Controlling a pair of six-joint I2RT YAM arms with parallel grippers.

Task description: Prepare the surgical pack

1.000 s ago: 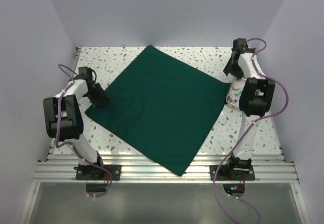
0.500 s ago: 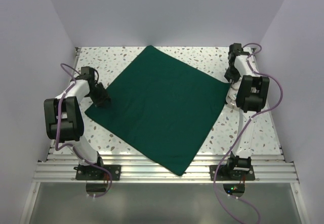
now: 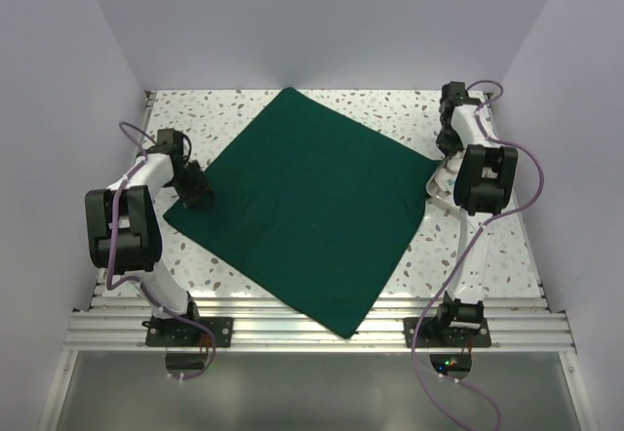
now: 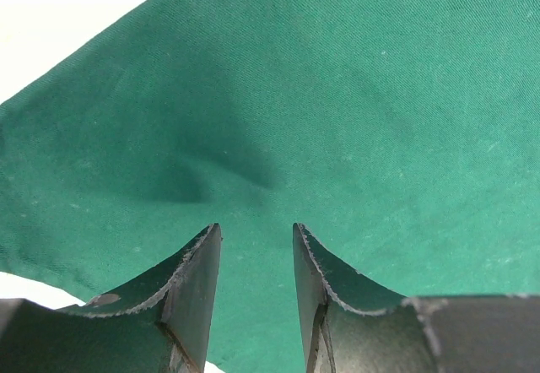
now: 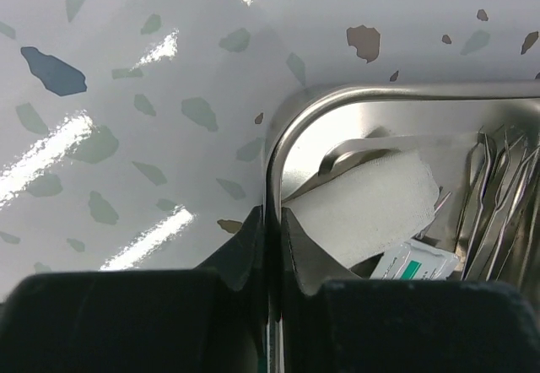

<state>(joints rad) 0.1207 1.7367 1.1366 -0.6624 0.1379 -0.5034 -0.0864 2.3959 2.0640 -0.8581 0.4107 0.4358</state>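
The cloth is empty at the drape's middle, so next my right gripper will carry the steel tray there, to the left in the top view, and let go of it.
The surgical pack is a dark green cloth drape lying spread flat as a diamond on the speckled table. My left gripper hovers low over the drape near its left corner, open, with only cloth showing between the fingers. My right gripper is shut on the rim of the steel tray, one finger outside the wall and one inside. In the top view the tray sits at the drape's right corner, mostly hidden under the right arm.
The tray holds a white gauze roll, a small packet and several steel instruments. Walls close in the table on the left, back and right. An aluminium rail runs along the near edge.
My right gripper's jaws have closed onto the tray rim, and the tray's edge has shifted slightly toward the drape's right corner. The left gripper has barely moved.
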